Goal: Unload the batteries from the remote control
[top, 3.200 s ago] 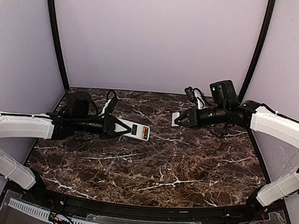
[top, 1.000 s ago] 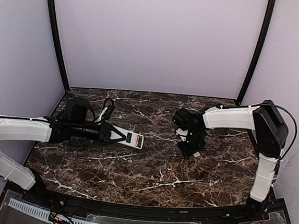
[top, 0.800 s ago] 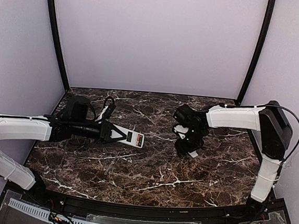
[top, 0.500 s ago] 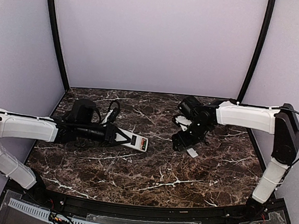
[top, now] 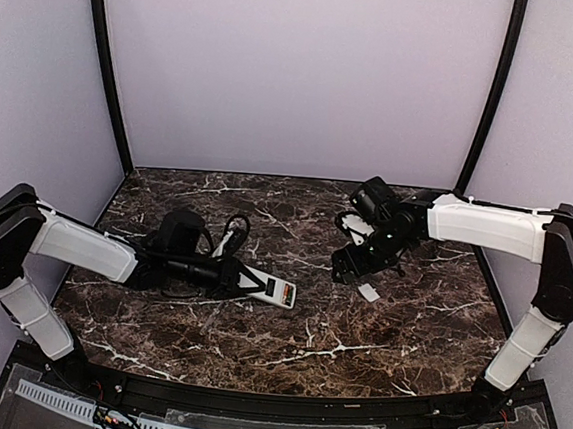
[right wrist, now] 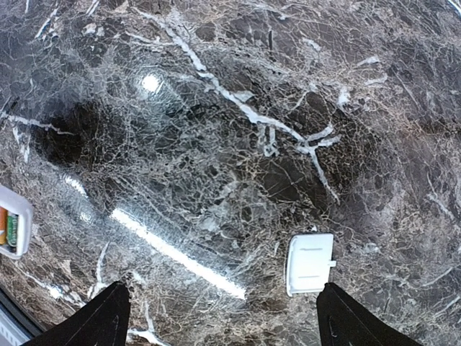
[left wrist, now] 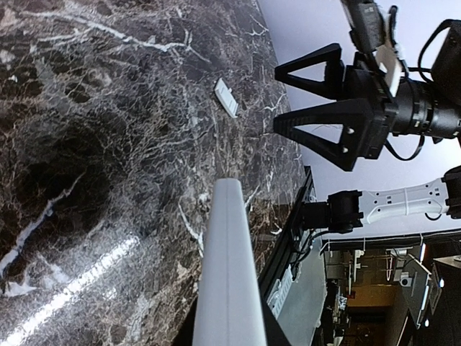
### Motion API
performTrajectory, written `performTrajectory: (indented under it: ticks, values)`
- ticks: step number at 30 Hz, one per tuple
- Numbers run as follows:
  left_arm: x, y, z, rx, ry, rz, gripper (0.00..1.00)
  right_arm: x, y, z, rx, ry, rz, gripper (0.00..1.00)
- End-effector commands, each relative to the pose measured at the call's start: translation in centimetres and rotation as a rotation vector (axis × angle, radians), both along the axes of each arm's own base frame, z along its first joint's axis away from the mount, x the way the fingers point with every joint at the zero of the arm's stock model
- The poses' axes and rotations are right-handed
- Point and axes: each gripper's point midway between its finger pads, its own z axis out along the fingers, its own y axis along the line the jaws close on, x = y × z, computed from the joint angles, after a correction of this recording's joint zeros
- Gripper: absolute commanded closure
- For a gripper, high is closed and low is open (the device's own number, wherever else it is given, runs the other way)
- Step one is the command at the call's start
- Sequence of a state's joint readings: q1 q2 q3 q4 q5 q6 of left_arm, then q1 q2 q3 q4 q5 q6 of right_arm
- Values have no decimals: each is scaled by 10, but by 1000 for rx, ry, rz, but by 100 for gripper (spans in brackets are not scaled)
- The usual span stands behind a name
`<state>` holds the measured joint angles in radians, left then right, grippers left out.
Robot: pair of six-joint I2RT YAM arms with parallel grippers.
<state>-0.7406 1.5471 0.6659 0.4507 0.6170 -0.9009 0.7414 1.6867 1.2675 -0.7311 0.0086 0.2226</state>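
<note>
Next, my left gripper moves down until the remote control (top: 272, 290) rests flat on the marble tabletop, then releases it, because it still hangs above the table.
The white remote control (top: 272, 290) lies low over the marble table left of centre, and my left gripper (top: 237, 278) is shut on its near end. The batteries (top: 286, 295) show as a red and green patch in its open far end. The left wrist view shows the remote control (left wrist: 226, 267) edge-on between the jaws of the left gripper (left wrist: 227, 336). My right gripper (top: 347, 271) hovers open at centre right with nothing in it. In the right wrist view the right gripper (right wrist: 227, 326) has its tips wide apart, and the batteries (right wrist: 6, 229) sit in the remote control (right wrist: 16, 222) at the left edge.
A small flat white cover plate (top: 368, 293) lies on the table just right of the right gripper; this cover plate (right wrist: 310, 264) sits beside that gripper's right tip, and the left wrist view shows the cover plate (left wrist: 225, 96) farther out. A black frame rims the table (top: 407, 330).
My right gripper has opened, left the white cover plate on the table and drawn back from it. The left arm has carried the remote to the right and nearer.
</note>
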Motion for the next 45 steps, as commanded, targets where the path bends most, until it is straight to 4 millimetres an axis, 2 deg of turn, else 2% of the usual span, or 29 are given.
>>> performTrajectory:
  ticks: [1, 10, 17, 28, 32, 38, 45]
  values:
    - [-2, -9, -9, -30, 26, 2, 100, -1, 6, 4, 53, 2, -6, 12]
    - [-7, -18, -22, -22, 66, -20, 99, -3, 10, 0, 73, 21, 4, 14]
    - [-6, -17, -44, 21, 122, 2, 96, -3, 10, -2, 69, 24, 10, 14]
    - [-7, -11, -62, 86, 158, 22, 89, -2, 11, -2, 68, 23, 18, 14]
    - [-7, -6, -70, 134, 163, 29, 82, -2, 12, -3, 68, 24, 22, 15]
    - [-6, -1, -73, 192, 148, 29, 62, 0, 14, -2, 70, 22, 25, 15]
    - [-1, 12, -72, 299, 97, 47, 51, -1, 14, -3, 70, 26, 26, 15]
